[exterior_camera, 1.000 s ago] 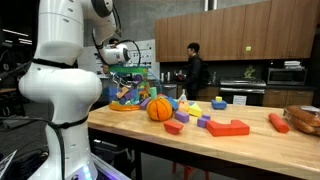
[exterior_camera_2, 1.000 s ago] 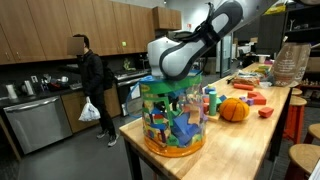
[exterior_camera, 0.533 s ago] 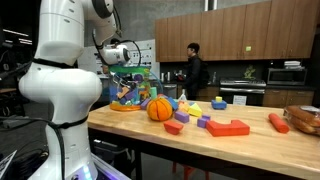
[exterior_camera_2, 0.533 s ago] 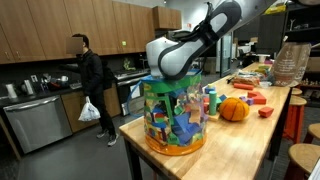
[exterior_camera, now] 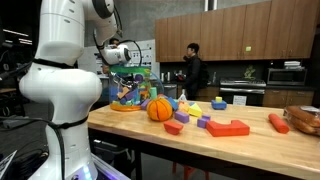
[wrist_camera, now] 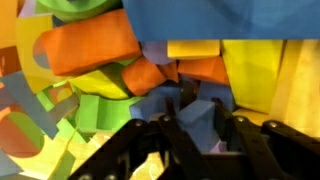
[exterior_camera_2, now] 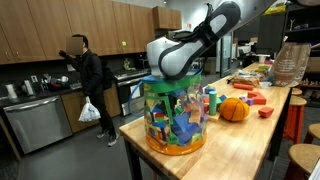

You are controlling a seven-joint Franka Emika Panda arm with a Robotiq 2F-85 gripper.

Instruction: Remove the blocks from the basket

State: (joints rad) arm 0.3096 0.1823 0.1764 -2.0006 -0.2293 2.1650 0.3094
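Observation:
The basket's sides are all around the blue block, so I need to lift my gripper up out of the basket next and move it across the basket's rim toward the tabletop by the orange ball.
The basket stands at the table's end, its busy blue, green and purple sides on an orange base; it also shows in the exterior view from the far side. The arm's wrist reaches down into it, and the fingers are hidden there in both exterior views. In the wrist view my gripper is shut on a blue block, a finger pressed to each side. Around it lie an orange block, a yellow block and a green one.
On the table lie an orange ball, a red block, a purple block, a yellow block, a long orange-red piece and a bag of bread rolls. A person stands in the kitchen behind.
The arm keeps the same pose over the basket in both exterior views. The person in the background has shifted a little, and my gripper has closed on the blue block.

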